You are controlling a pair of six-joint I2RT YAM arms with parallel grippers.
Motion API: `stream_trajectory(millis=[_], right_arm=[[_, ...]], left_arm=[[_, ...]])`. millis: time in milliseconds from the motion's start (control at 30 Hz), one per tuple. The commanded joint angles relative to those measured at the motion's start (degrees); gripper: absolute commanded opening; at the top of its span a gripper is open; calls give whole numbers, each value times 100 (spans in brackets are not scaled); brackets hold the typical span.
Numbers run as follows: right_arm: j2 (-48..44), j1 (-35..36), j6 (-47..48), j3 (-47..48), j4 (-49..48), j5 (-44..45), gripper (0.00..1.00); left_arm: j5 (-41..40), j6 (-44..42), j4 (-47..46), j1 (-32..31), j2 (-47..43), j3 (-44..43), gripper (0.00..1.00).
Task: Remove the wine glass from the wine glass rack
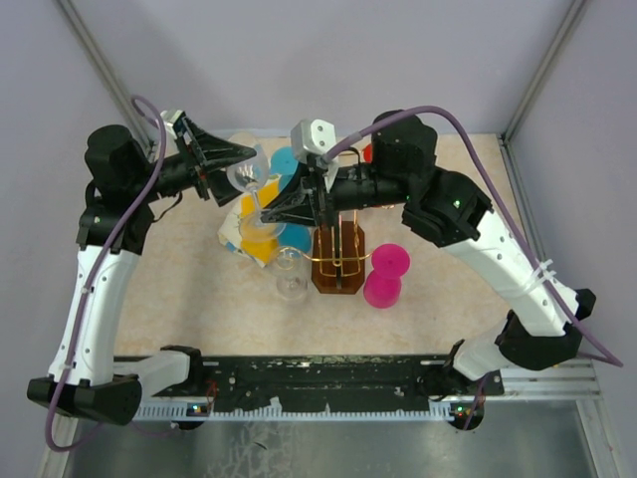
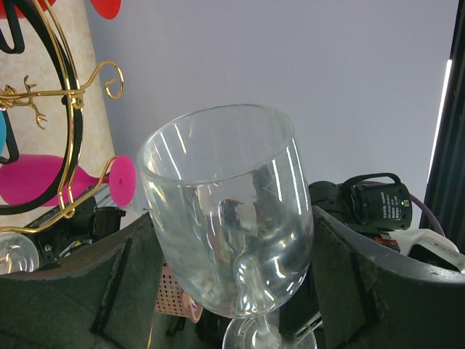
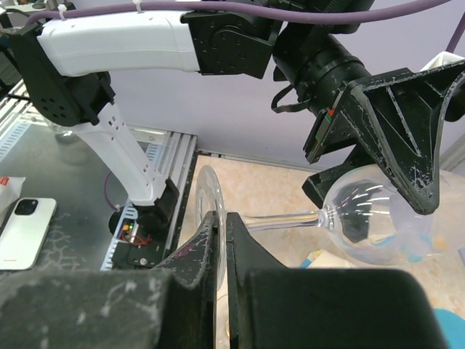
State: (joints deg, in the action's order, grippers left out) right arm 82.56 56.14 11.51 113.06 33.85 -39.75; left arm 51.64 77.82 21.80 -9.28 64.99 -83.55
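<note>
I will turn my left gripper outward, lower it to the left in the top view and release the wine glass there, because the tabletop below is bare.
The clear wine glass lies on its side in the air between both arms. My right gripper is shut on the rim of its round foot, and the stem runs right to the bowl. In the left wrist view the bowl fills the gap of my left gripper, and both fingers touch its sides. From above, the glass hangs left of the gold wire wine glass rack and is off its arms. My left gripper and right gripper meet there.
A second clear glass hangs upside down on the rack's left side. A pink wine glass hangs upside down on the rack's right. A yellow-and-white cloth lies under the grippers, and blue wine glasses hang on the rack. The rack's scroll arms are close on the left.
</note>
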Motion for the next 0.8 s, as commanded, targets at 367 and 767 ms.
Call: stream_trajectory(millis=[367, 767], right_arm=[[-925, 82, 145, -128, -135, 998, 99], [-1804, 81, -20, -745, 394, 3311, 99]], left_arm=[[-527, -529, -345, -14, 113, -160, 45], [-2524, -2460, 83, 71, 1247, -1321, 45]])
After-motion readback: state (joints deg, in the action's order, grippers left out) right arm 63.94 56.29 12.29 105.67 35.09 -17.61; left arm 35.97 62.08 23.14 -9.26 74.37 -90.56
